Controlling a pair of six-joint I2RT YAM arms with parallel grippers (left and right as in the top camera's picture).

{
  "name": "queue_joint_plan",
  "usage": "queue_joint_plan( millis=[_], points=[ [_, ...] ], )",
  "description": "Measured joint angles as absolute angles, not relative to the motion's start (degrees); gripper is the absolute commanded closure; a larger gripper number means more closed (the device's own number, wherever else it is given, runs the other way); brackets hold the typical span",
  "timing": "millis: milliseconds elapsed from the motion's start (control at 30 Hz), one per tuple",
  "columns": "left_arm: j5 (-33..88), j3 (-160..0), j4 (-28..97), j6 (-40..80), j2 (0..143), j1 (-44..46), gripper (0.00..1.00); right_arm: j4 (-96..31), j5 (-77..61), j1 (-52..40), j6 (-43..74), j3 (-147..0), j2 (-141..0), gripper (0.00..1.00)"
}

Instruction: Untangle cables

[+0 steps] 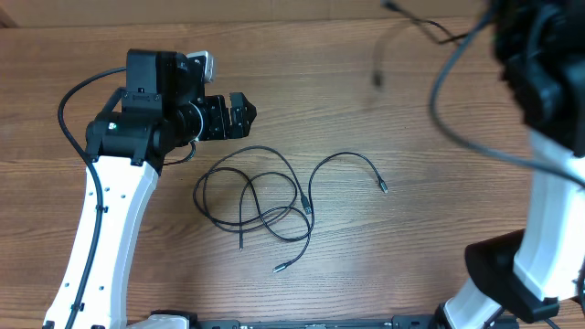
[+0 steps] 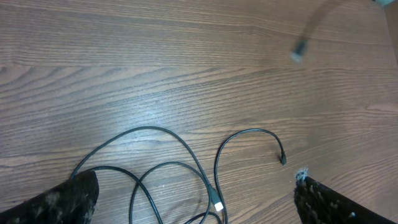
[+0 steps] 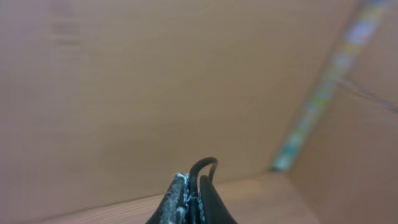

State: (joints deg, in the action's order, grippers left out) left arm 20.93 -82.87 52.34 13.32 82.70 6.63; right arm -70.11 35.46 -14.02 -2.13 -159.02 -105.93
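The cable hangs clear of the pile, so the robot's right gripper will next swing to the right in the overhead view, go down and release it on the tabletop.
Several thin black cables (image 1: 260,203) lie in overlapping loops at the middle of the table, with one free end (image 1: 383,187) stretched out to the right. My left gripper (image 1: 239,113) hovers just above and left of the pile, open. In the left wrist view its two fingers (image 2: 62,202) stand wide apart over the loops (image 2: 186,174) and a silver-tipped plug (image 2: 217,205). My right gripper (image 3: 191,182) is raised high and shut on a black cable (image 3: 204,167) that loops out above the fingertips. This cable hangs blurred over the table, and its plug (image 1: 377,78) dangles.
The wooden table (image 1: 366,274) runs across the whole view. The right arm (image 1: 548,210) rises at the right edge, with thick robot wiring (image 1: 457,128) arcing beside it. The left arm (image 1: 110,210) stands at the left.
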Motion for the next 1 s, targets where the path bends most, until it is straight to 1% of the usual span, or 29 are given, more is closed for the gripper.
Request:
queue_joint_plan(
  millis=[300,333,467,633,867,1000],
  points=[
    [20.93,-82.87,52.34,13.3,82.7,6.63,0.0,-75.44,36.23,8.6,-0.19,-159.02,-105.93,0.96],
    [20.93,-82.87,52.34,13.32,82.7,6.63,0.0,-75.68,36.16,9.56,-0.1,-159.02,-105.93,0.96],
    [20.93,-82.89,52.34,13.32,82.7,6.63,0.0,-80.68,29.28,21.12,2.63,-159.02,-105.93,0.96],
    [20.93,-82.87,52.34,13.32,82.7,6.63,0.0,-82.11,20.23,34.02,4.82,-157.73,-106.06,0.96],
    [20.93,-82.87,52.34,13.32,82.7,6.63,0.0,-82.0,7.16,47.05,5.89,-150.76,-106.13,0.96],
    [20.93,-82.87,52.34,13.32,82.7,6.63,0.0,-81.89,3.99,52.23,6.98,-145.21,-106.15,0.96]
  ],
)
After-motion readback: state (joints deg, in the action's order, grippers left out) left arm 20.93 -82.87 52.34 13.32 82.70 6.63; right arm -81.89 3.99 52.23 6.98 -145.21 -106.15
